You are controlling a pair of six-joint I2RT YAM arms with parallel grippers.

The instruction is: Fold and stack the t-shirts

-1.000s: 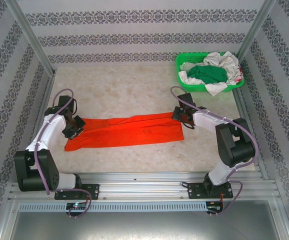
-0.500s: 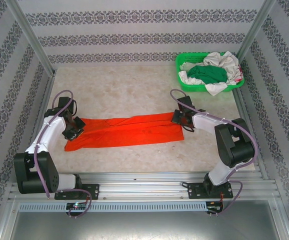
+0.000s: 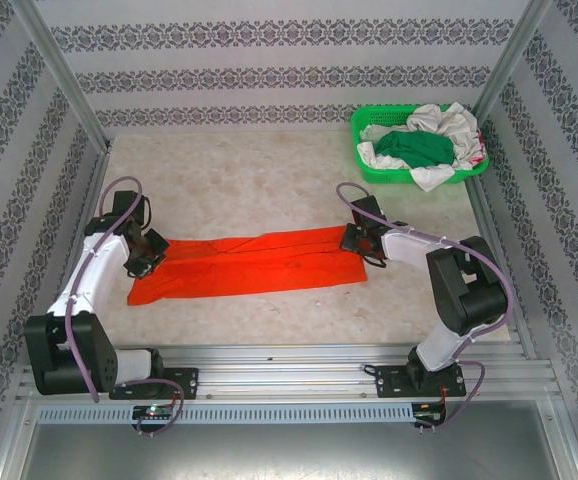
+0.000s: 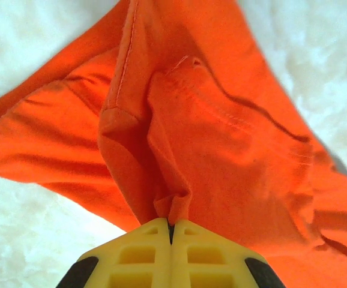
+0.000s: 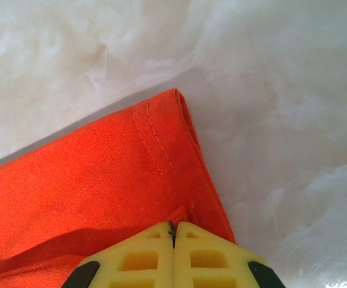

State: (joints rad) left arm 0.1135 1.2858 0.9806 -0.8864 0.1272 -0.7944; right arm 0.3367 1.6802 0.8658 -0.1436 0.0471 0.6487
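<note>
My left gripper draws the t-shirt's pinched fold back next. It then lowers it to the t-shirt's near edge (image 3: pixel 153 293), below and back toward my base, and releases it.
An orange-red t-shirt (image 3: pixel 254 262) lies folded into a long strip across the middle of the table. My left gripper (image 3: pixel 155 243) is shut on a pinched fold of the t-shirt (image 4: pixel 179 138) at its left end. My right gripper (image 3: pixel 353 238) is shut on the hem of the t-shirt (image 5: pixel 101 186) at the right end, close to its stitched corner. A dark green t-shirt (image 3: pixel 416 148) and a white one (image 3: pixel 447 123) sit bunched in the green basket (image 3: pixel 369 122) at the back right.
The basket stands in the back right corner against the patterned wall. Bare marble-look tabletop (image 3: pixel 239 180) lies behind the strip and in front of it. Metal frame posts (image 3: pixel 64 75) flank both sides, and a rail (image 3: pixel 289 360) runs along the near edge.
The right gripper has shifted slightly, both grippers holding the shirt's two ends. The strip's far edge has shifted with the right gripper; its near edge stays on the table.
</note>
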